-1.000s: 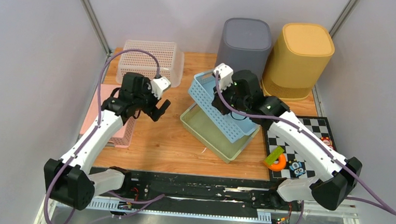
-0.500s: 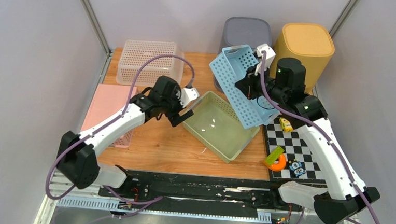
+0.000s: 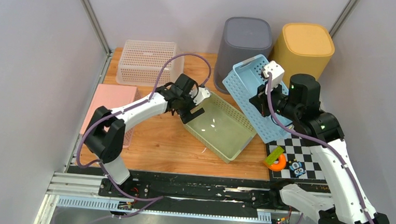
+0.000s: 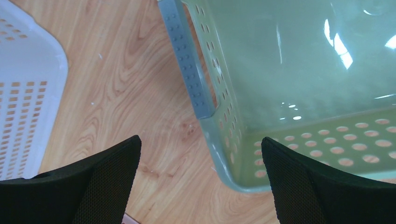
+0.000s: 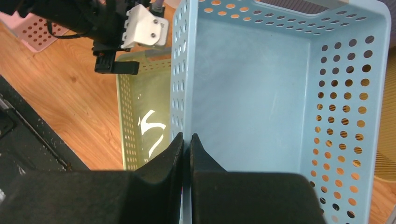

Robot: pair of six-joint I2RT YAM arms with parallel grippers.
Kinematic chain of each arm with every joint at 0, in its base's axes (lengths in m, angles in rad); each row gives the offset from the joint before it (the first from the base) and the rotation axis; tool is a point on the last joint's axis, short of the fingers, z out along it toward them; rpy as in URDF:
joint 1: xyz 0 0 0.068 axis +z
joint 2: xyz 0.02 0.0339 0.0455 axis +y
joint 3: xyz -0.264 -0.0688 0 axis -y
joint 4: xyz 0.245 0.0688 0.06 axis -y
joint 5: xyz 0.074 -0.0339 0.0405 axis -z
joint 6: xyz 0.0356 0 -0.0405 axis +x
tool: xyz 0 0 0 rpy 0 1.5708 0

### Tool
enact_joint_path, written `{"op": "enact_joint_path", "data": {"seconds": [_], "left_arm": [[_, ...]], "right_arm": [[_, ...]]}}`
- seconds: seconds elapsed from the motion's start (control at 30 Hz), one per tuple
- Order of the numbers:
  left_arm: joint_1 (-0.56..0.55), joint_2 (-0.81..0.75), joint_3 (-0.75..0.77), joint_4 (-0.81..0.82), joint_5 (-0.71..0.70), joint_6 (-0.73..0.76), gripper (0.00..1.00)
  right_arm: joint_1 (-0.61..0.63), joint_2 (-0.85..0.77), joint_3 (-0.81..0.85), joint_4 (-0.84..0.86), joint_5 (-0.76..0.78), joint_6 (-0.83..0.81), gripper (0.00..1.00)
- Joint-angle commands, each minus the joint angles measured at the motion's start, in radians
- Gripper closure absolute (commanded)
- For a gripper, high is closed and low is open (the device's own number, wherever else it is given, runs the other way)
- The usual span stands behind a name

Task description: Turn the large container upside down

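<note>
The blue basket (image 3: 244, 86) hangs over the green basket. My right gripper carries it outward and up onto the grey and yellow bins' flat tops next, then releases it.
A pale green perforated basket (image 3: 218, 126) stands upright and empty on the wooden table; it also shows in the left wrist view (image 4: 289, 70) and the right wrist view (image 5: 144, 121). My left gripper (image 3: 191, 109) is open at its left corner, the rim's corner lying between the fingers (image 4: 200, 142). My right gripper (image 3: 260, 97) is shut on the side wall of a smaller light blue perforated basket (image 3: 244, 86), holding it tilted in the air above the green basket's right end. The right wrist view shows the jaws (image 5: 187, 137) pinching that blue wall (image 5: 261, 93).
A grey bin (image 3: 245, 42) and a yellow bin (image 3: 303, 51) stand upside down at the back right. A white basket (image 3: 146, 61) sits at the back left and a pink one (image 3: 110, 104) at the left. A chequered mat (image 3: 307, 155) holds small toys.
My right gripper lifted the blue basket out of the green one and carried it up and right. My left arm swung right to the green basket's left corner.
</note>
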Motion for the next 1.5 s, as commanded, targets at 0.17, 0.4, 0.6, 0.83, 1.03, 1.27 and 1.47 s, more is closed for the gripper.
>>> {"op": "enact_joint_path", "data": {"seconds": [0.17,0.4,0.6,0.83,1.03,1.27,1.47], "left_arm": [[-0.008,0.105,0.059,-0.045,-0.007,-0.017,0.06],[-0.008,0.095,0.053,-0.058,0.002,-0.006,0.07],[-0.007,0.077,0.047,-0.074,0.005,0.000,0.07],[-0.007,0.044,0.017,-0.081,0.000,0.011,0.07],[-0.005,-0.009,-0.040,-0.077,-0.007,0.022,0.06],[-0.002,-0.045,-0.066,-0.081,-0.008,0.020,0.06],[-0.001,-0.081,-0.073,-0.096,-0.007,0.022,0.05]], "right_arm": [[-0.013,-0.012,0.191,-0.065,0.053,-0.183,0.98],[-0.014,0.103,0.401,-0.089,0.044,-0.452,0.98],[-0.014,0.296,0.548,-0.074,0.092,-0.779,0.98],[-0.016,0.564,0.781,-0.074,0.086,-0.972,0.98],[-0.047,0.733,0.928,-0.030,0.036,-1.047,0.98],[-0.086,0.828,0.979,-0.012,-0.052,-1.047,0.98],[-0.111,0.858,0.948,0.006,-0.093,-1.041,0.98]]}}
